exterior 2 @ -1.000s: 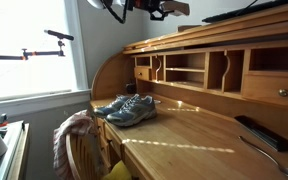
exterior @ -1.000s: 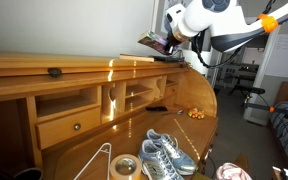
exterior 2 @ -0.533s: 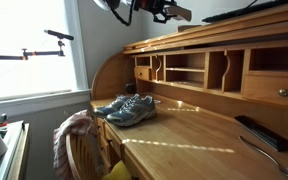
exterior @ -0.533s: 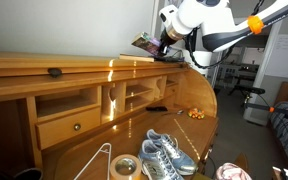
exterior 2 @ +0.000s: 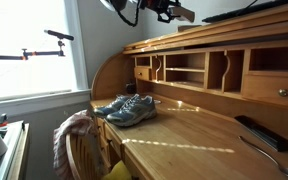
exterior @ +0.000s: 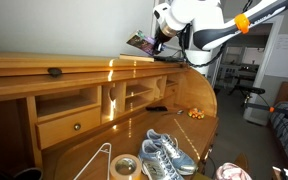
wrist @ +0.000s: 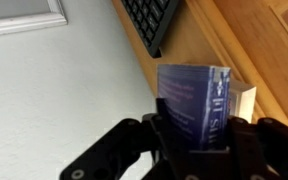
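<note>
The dark blue book still hangs above the desk's top shelf, so the robot's gripper will next move a little along that shelf, over the pale book (exterior: 136,58) there, and let go of the dark blue book.
My gripper (wrist: 194,135) is shut on a blue book (wrist: 196,100) with white pages, held upright between the black fingers. In both exterior views the gripper (exterior: 160,37) (exterior 2: 162,10) holds the book (exterior: 139,43) (exterior 2: 181,13) in the air just above the top shelf of the wooden roll-top desk (exterior: 134,61) (exterior 2: 199,35), near its end. A black keyboard (wrist: 152,20) lies on that desk top beyond the book in the wrist view.
A pair of grey-blue sneakers (exterior: 166,153) (exterior 2: 126,108) sits on the desk surface. A tape roll (exterior: 124,167), a wire hanger (exterior: 96,158) and a black remote (exterior 2: 261,132) also lie there. A chair with cloth (exterior 2: 76,140) stands before the desk.
My gripper has carried the book sideways along the desk top, leftward in an exterior view, at nearly the same height. The sneakers and other items have not moved.
</note>
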